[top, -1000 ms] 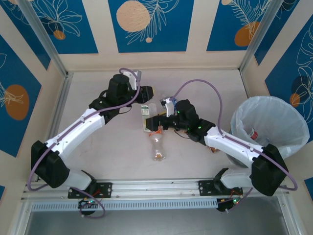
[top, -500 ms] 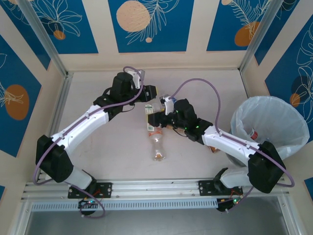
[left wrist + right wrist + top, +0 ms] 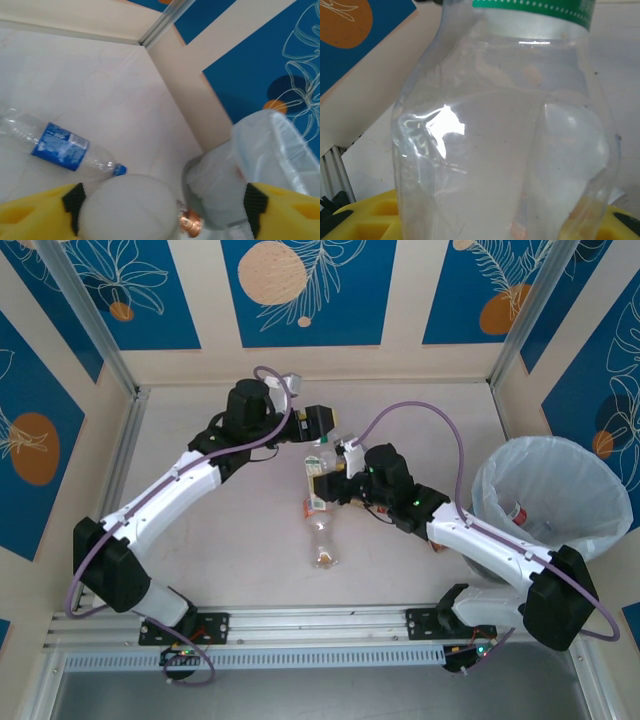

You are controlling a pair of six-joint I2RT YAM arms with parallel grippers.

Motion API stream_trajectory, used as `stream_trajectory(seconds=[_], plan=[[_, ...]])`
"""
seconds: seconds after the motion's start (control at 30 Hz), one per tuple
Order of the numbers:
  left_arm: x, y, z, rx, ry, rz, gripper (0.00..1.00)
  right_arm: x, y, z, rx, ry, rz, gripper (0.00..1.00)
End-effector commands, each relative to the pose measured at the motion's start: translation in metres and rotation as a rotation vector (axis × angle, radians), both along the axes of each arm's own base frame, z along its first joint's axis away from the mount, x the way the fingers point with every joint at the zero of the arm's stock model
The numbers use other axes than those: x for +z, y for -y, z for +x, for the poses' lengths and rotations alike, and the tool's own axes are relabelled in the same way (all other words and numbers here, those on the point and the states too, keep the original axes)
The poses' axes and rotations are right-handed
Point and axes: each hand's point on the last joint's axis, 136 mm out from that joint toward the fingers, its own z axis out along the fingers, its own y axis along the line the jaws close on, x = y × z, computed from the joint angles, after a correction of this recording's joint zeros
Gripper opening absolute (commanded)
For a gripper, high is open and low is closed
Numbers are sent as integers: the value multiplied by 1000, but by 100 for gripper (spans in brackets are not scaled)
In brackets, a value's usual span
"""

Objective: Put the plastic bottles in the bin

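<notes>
Next, my right gripper swings the clear plastic bottle up and across the table over the bin's opening (image 3: 553, 487) to release it, since the bin's rim stands above the table.
My right gripper (image 3: 335, 480) is shut on a clear bottle with a green label (image 3: 320, 462) and holds it tilted above the table's middle. That bottle (image 3: 500, 135) is very close in the right wrist view, with the yellow fingers (image 3: 365, 215) low beside it. My left gripper (image 3: 318, 423) hovers just beyond it, open. Its fingers (image 3: 35, 215) stand wide apart, with a blurred white round thing (image 3: 130, 207) close between them. A clear bottle with an orange label (image 3: 322, 535) lies on the table. A blue-labelled bottle (image 3: 60, 147) lies further off. The bin (image 3: 490, 502) stands at the right.
A red-labelled bottle (image 3: 517, 512) lies inside the bin's white bag (image 3: 280, 150). A small orange-brown thing (image 3: 190, 223) sits near the bin's foot, beside the right arm (image 3: 437, 543). Walls and metal posts close in the table on three sides.
The right gripper has carried the green-labelled bottle slightly right above the table. The left gripper has moved right and further back, staying just beyond the bottle.
</notes>
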Motion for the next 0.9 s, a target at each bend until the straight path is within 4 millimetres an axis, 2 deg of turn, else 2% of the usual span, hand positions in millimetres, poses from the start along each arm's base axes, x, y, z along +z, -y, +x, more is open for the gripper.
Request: stream_trajectory(seconds=[0.0,0.03,0.17,0.3,0.4,0.53,0.7,0.8,0.87], plan=[[37,-1,-12,-44,74,-94,96,6,11,2,-26,30,-28,39],[39,-5,-13,-34,90,-101,99,5,13,3,-33,29,-33,39],[41,-20,-13,42,142,-106,100,4,24,9,-82,16,-56,39],[26,-48,-4,200,161,-55,100,16,44,13,-133,-1,-73,39],[2,-69,4,320,150,28,100,33,66,14,-190,20,-100,39],[-38,-89,10,409,78,168,100,68,101,8,-274,71,-112,39],[-81,-99,9,440,4,277,100,112,143,-7,-360,150,-82,39],[-100,-105,8,456,-34,328,100,131,168,-16,-425,190,-81,39],[-113,-101,4,423,-70,356,100,140,187,-20,-481,215,-105,39]])
